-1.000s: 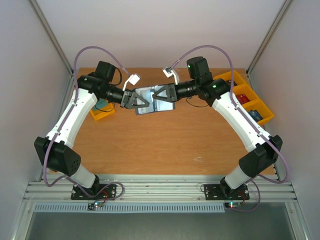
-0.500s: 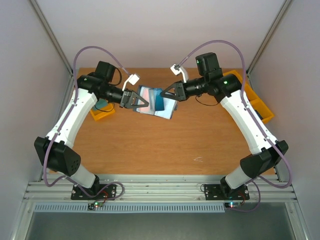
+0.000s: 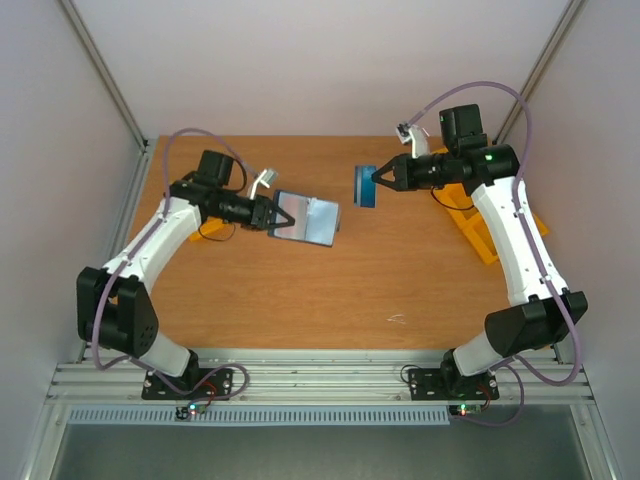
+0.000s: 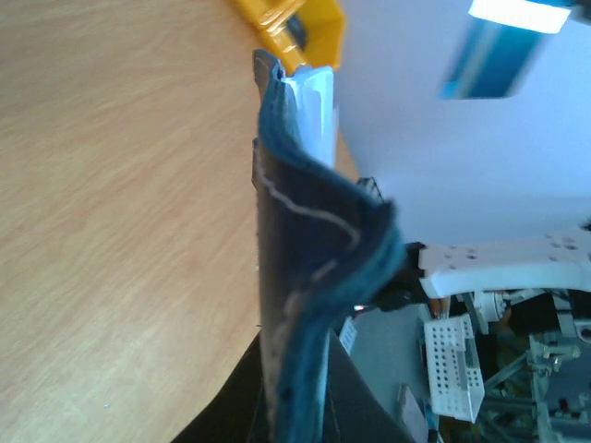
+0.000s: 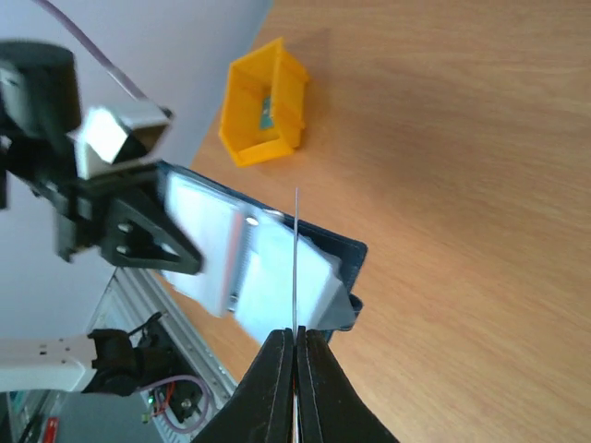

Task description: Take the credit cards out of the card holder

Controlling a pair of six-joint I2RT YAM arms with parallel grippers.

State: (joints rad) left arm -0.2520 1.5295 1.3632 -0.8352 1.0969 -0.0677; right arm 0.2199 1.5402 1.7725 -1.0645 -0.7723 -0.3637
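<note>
The left gripper brings the card holder (image 3: 308, 220) down onto the bare wooden tabletop below next and releases its edge, since the blue card is already out.
My left gripper (image 3: 278, 215) is shut on the left edge of the card holder (image 3: 308, 220), a dark navy wallet held open above the table with its pale sleeves showing. In the left wrist view the holder (image 4: 295, 268) stands edge-on between my fingers (image 4: 351, 406). My right gripper (image 3: 380, 180) is shut on a blue credit card (image 3: 365, 186), held in the air to the right of the holder and apart from it. In the right wrist view the card (image 5: 295, 249) shows as a thin edge above my gripper (image 5: 295, 337), with the open holder (image 5: 268, 263) behind it.
Yellow bins (image 3: 475, 230) sit at the table's right edge, partly under my right arm. A small yellow bin (image 5: 266, 115) stands at the far left of the table, also seen in the right wrist view (image 4: 300, 23). Bare wooden tabletop (image 3: 330, 290) lies below the holder.
My right gripper has pulled the blue card out of the holder and drawn back to the right. My left gripper has moved down and slightly nearer with the holder.
</note>
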